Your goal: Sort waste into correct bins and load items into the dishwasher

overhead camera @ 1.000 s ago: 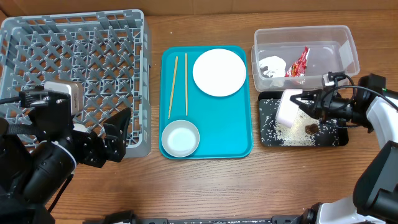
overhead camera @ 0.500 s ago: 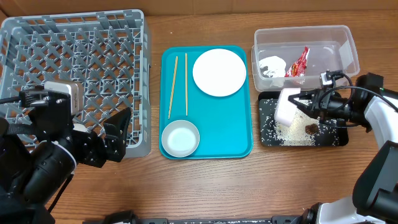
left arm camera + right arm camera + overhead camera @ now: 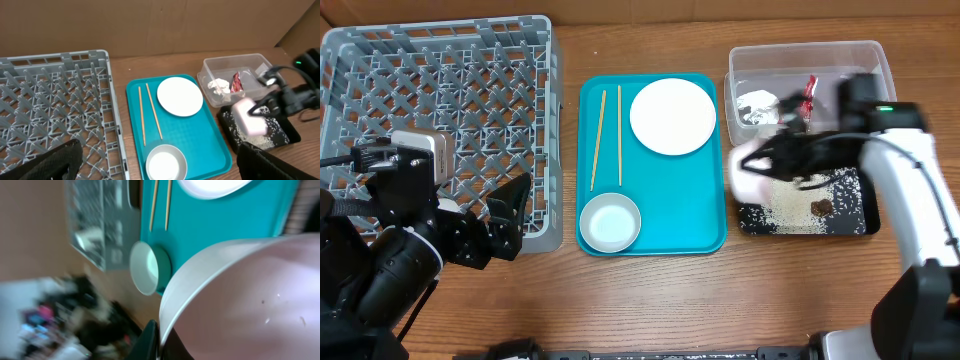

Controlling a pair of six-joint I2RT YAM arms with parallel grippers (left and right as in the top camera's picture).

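Note:
I will next carry the bowl across with my right gripper, lower it and let go of it, because the teal tray's empty spot is below and to the left in the overhead view.
My right gripper (image 3: 782, 160) is shut on the rim of a pale pink bowl (image 3: 752, 170) and holds it tilted above the left end of the black tray (image 3: 855, 218). The bowl fills the right wrist view (image 3: 240, 295), with the fingers clamped on its edge (image 3: 161, 339). It also shows in the left wrist view (image 3: 250, 116). The tray holds spilled rice and a brown lump (image 3: 821, 206). My left gripper (image 3: 510, 215) is open and empty beside the front right of the grey dish rack (image 3: 440, 110); in its own view it (image 3: 159, 150) spans the small white bowl (image 3: 166, 162).
A teal tray (image 3: 665, 215) holds a white plate (image 3: 672, 116), two chopsticks (image 3: 606, 138) and a small white bowl (image 3: 610, 222). A clear bin (image 3: 882, 72) at the back right holds crumpled paper (image 3: 757, 106) and a red wrapper (image 3: 809, 90).
My right gripper has lifted the bowl off the black tray and carried it left. The right arm now reaches over the bin. The left arm has not moved.

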